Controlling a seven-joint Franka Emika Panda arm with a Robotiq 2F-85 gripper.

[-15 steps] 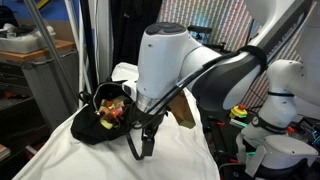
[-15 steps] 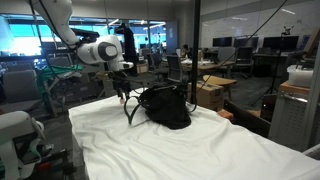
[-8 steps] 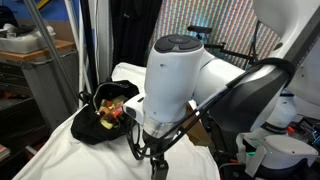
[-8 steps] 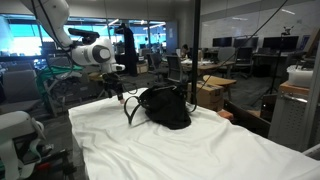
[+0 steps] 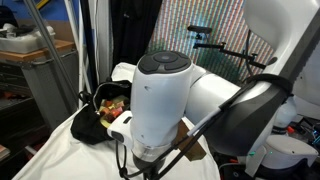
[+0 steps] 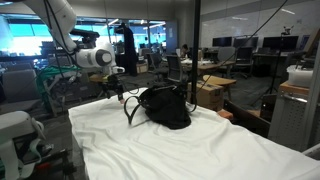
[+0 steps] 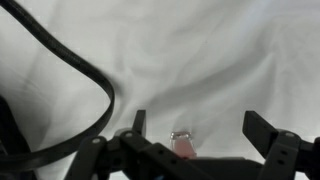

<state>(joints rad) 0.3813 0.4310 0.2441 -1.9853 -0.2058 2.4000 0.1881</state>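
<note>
My open gripper should go outward and down toward the white cloth (image 7: 210,60) next and put its fingers around the small pinkish object (image 7: 182,144). The object is still below them and a little further outward.
My gripper (image 7: 200,128) is open and empty, its two black fingers spread over the white cloth (image 7: 210,60). A small pinkish object with a shiny clear top (image 7: 181,141) lies on the cloth below the fingers and a little further outward, away from my arm's base, nearer the left finger. A black bag strap (image 7: 70,70) curves past on the left. In an exterior view the gripper (image 6: 110,93) hangs low over the cloth, beside the strap of the black bag (image 6: 166,108). In an exterior view my own white arm (image 5: 160,100) hides the gripper, and the open bag (image 5: 104,118) shows colourful things inside.
The white cloth (image 6: 190,150) covers the whole table. A cardboard box (image 6: 213,92) stands behind the bag. Another white robot base (image 5: 285,150) stands beside the table, and a grey cabinet (image 5: 45,80) stands at the far side.
My arm has moved away from the bag along the cloth and lower, so it now fills more of one exterior view. The bag has not moved.
</note>
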